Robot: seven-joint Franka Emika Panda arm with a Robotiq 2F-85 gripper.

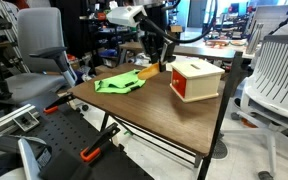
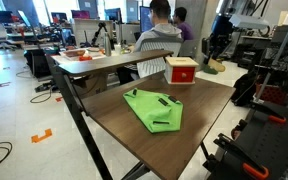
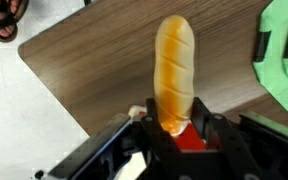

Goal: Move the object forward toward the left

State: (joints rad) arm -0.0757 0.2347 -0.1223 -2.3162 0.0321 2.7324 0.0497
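Note:
The object should next go outward in the robot's gripper and then down onto the spot on the bare tabletop (image 2: 163, 88) between the green cloth and the box, which is clear.
The object (image 3: 175, 65) is a small, elongated orange-yellow item. In the wrist view its near end sits between my gripper's (image 3: 174, 125) fingers, which are shut on it, and it points away over the brown table (image 3: 94, 60). In an exterior view my gripper (image 1: 162, 55) is at the table's far edge with the object (image 1: 150, 70) at its tip, between the green cloth (image 1: 119, 83) and the red-and-white box (image 1: 196, 80). In an exterior view my gripper (image 2: 216, 52) is at the far corner, beyond the box (image 2: 181, 70).
The green cloth (image 2: 154, 108) lies flat on the table and shows at the right edge of the wrist view (image 3: 284, 50). The table edge (image 3: 54, 90) is close to the left of the object. Office chairs (image 1: 39, 50) and desks stand around.

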